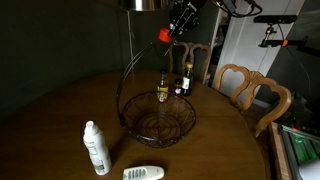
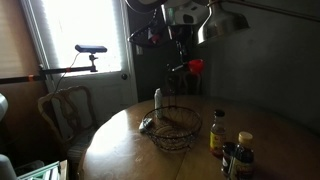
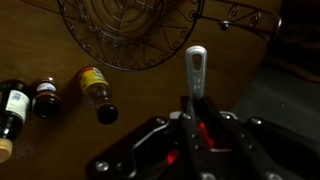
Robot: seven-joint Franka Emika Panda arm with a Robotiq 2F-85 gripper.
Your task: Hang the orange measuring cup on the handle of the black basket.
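Observation:
The arch is close below my gripper, so my gripper will next move down toward the arched top of the basket's handle [image 1: 154, 43] [image 3: 236, 21] and let go of the measuring cup there.
The orange measuring cup [image 1: 165, 35] is held in my gripper [image 1: 178, 24], high above the table in both exterior views [image 2: 196, 66]. The black basket [image 1: 158, 122] stands on the round wooden table, and its thin handle [image 1: 130, 72] arches up towards the cup. The cup hangs close to the top of the arch; I cannot tell whether they touch. In the wrist view the shut fingers [image 3: 196, 118] show an orange-red glow between them, and a pale grey bar [image 3: 196, 68] sticks out ahead of them. The basket [image 3: 130, 35] lies beyond.
Dark bottles with yellow or whitish labels [image 1: 163, 92] [image 2: 217, 132] [image 3: 98, 95] stand next to the basket. A white bottle [image 1: 95, 148] and a pale remote [image 1: 143, 173] lie near one table edge. Wooden chairs [image 1: 250, 90] [image 2: 62, 108] ring the table.

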